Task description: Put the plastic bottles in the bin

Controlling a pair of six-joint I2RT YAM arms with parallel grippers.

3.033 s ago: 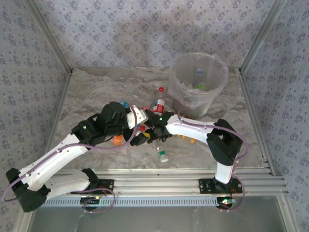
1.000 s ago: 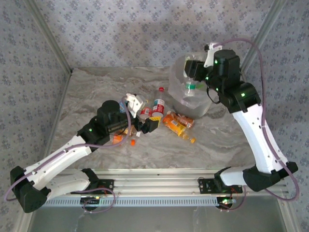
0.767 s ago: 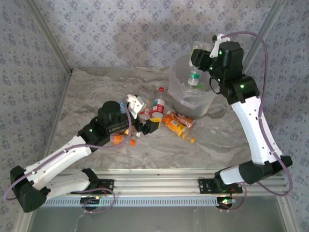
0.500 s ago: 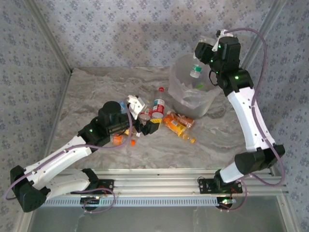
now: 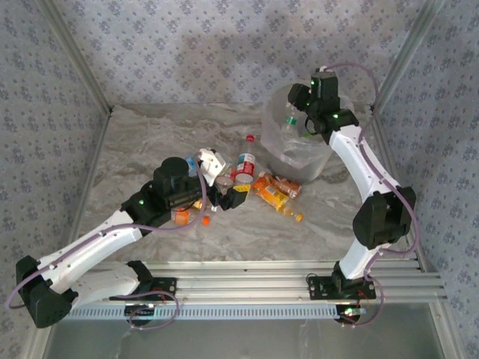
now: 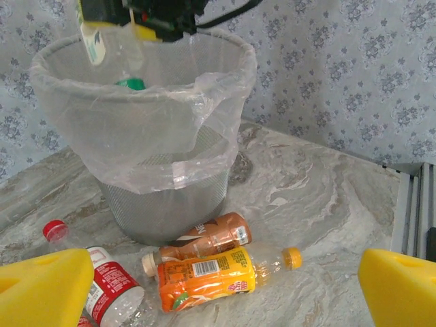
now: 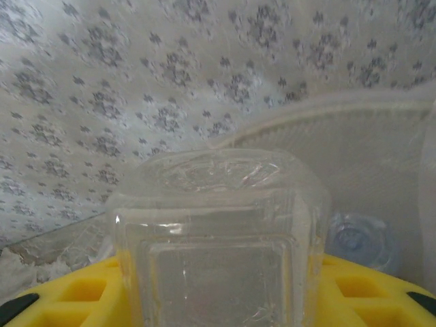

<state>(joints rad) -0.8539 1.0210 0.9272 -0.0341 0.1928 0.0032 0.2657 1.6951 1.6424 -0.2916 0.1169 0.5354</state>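
I need to bring the clear plastic bottle down past the bin's rim with my right gripper and release it over the bottles there, because the inside of the bin (image 5: 275, 138) (image 7: 371, 211) is below.
My right gripper (image 5: 299, 107) hangs over the mouth of the bin (image 5: 275, 138), shut on a clear plastic bottle (image 5: 288, 124) with a green and white label. In the right wrist view that bottle (image 7: 218, 225) sits between my yellow fingers (image 7: 68, 293), with the bin wall (image 7: 361, 136) behind. My left gripper (image 5: 224, 181) is open and high over a cluster of bottles left of the bin. Its wrist view has an orange-labelled bottle (image 6: 211, 278), a brown one (image 6: 212, 235) and a red-labelled one (image 6: 112, 291) lying in front of the bin (image 6: 170, 204), between my spread fingertips (image 6: 41, 289).
More bottles lie inside the bin (image 7: 357, 242). A small orange bottle (image 5: 182, 215) and other capped bottles (image 5: 206, 220) lie by the left arm. Patterned walls and metal frame posts close in the table; the rail runs along the near edge.
My right arm has carried the clear bottle from the cluster left of the bin up and over its opening, folding in at the elbow. The left arm has barely moved.
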